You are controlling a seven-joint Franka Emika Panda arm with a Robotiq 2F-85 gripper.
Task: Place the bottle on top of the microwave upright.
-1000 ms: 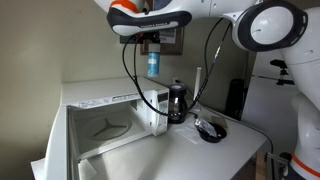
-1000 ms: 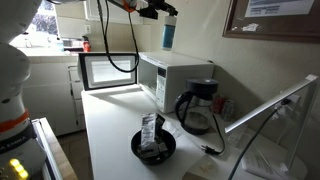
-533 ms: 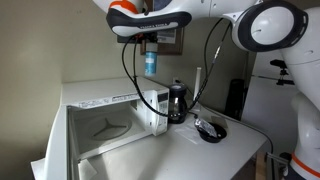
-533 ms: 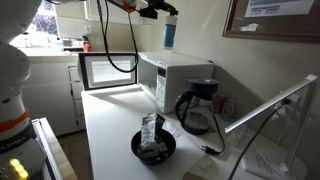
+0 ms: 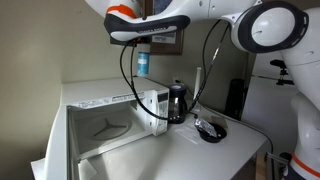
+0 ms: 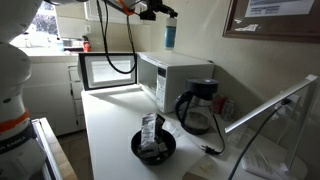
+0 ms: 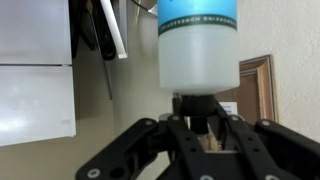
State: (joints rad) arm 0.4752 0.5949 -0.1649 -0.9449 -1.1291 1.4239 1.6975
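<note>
My gripper will bring the upright bottle down next onto the white microwave's top (image 6: 172, 61) to release it, since there is still a gap between the bottle's base and that top.
My gripper (image 6: 165, 14) is shut on the top end of the bottle (image 6: 169, 37), a small clear bottle with a light blue label. The bottle hangs upright below the gripper, a little above the top of the white microwave (image 6: 176, 80). The microwave's door (image 6: 106, 71) stands open. In an exterior view the bottle (image 5: 142, 64) hangs from the gripper (image 5: 143, 43) over the microwave (image 5: 100, 97), whose pale cavity shows. In the wrist view the jaws (image 7: 198, 112) clamp the bottle's neck and its body (image 7: 198, 45) fills the upper middle.
A black-and-steel jug (image 6: 195, 108) (image 5: 177, 102) stands on the counter beside the microwave. A black bowl with packets (image 6: 153, 146) (image 5: 210, 130) sits nearer the counter edge. A framed notice (image 6: 270, 18) hangs on the wall. Black cables (image 5: 128, 70) dangle from the arm.
The gripper and bottle have shifted a little sideways over the microwave, to the left in an exterior view. The grip is unchanged.
</note>
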